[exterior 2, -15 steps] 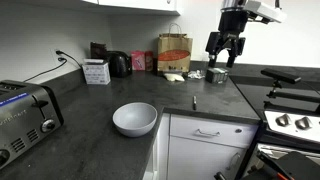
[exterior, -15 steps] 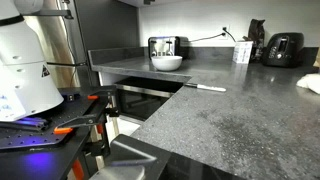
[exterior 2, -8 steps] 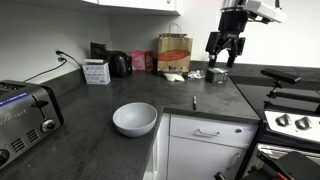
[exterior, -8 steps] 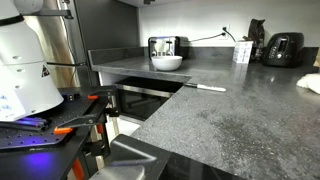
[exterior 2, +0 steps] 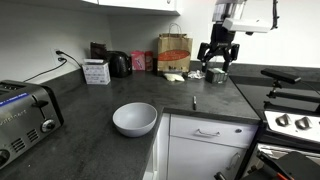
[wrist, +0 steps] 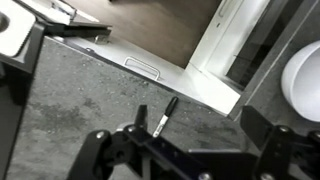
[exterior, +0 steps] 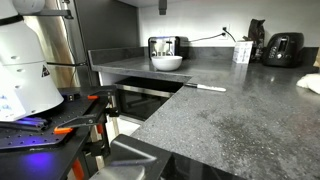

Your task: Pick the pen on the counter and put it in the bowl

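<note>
The gripper should next turn and go down to the pen's white end (exterior: 213, 88) (wrist: 160, 126).
The pen (exterior: 210, 88) lies flat near the front edge of the dark speckled counter (exterior: 230, 115). It also shows in an exterior view (exterior 2: 194, 101) and in the wrist view (wrist: 165, 117), with a dark cap and a white body. The white bowl (exterior: 167, 62) stands empty in front of the toaster (exterior: 167, 46), and also shows in an exterior view (exterior 2: 135, 118) and at the right edge of the wrist view (wrist: 305, 80). My gripper (exterior 2: 217, 56) hangs open and empty high above the counter, beyond the pen. In the wrist view the gripper (wrist: 198, 122) has its jaws wide apart, with the pen just inside the left finger.
A white rectangular box (exterior: 242, 50) and a black appliance (exterior: 283, 48) stand at the back. A brown bag (exterior 2: 174, 52), a small box (exterior 2: 97, 72) and a stove (exterior 2: 295, 120) border the counter. White cabinet drawers (exterior 2: 205, 135) sit below the counter edge.
My gripper has moved down and a little sideways toward the pen. Its tip now shows at the top edge of an exterior view. The pen and the bowl have not moved.
</note>
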{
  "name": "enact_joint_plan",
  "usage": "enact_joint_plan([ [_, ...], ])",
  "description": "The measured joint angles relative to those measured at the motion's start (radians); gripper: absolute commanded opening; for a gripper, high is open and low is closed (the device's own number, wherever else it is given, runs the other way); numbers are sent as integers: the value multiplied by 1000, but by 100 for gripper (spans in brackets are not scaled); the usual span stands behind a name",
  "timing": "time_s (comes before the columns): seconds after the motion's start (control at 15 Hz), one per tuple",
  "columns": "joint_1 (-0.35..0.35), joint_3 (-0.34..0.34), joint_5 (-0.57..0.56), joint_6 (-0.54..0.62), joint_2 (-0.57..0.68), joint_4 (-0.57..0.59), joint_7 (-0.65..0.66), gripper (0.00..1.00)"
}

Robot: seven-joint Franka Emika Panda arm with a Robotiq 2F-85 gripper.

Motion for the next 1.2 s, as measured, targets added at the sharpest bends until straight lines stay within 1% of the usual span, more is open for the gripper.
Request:
enact_joint_plan([
  [0.2,-17,42,-42,156,161,23,199,100],
  [0.33,-31,37,-43,213,286,74,280,100],
  [0.53,-50,-4,-25,266,455,175,298,100],
  [0.73,-55,-26,35,303,581,268,270,100],
  [0.8,-56,-25,74,305,617,298,234,97],
  [0.87,-56,-24,113,305,650,327,195,92],
  [0.93,-57,-21,148,305,681,355,161,91],
  [1.0,-58,-19,171,305,708,379,136,84],
  [1.07,-59,-19,184,305,734,403,123,85],
  [1.13,-60,-19,192,304,757,424,116,80],
  [1.2,-61,-19,194,303,778,443,115,67],
])
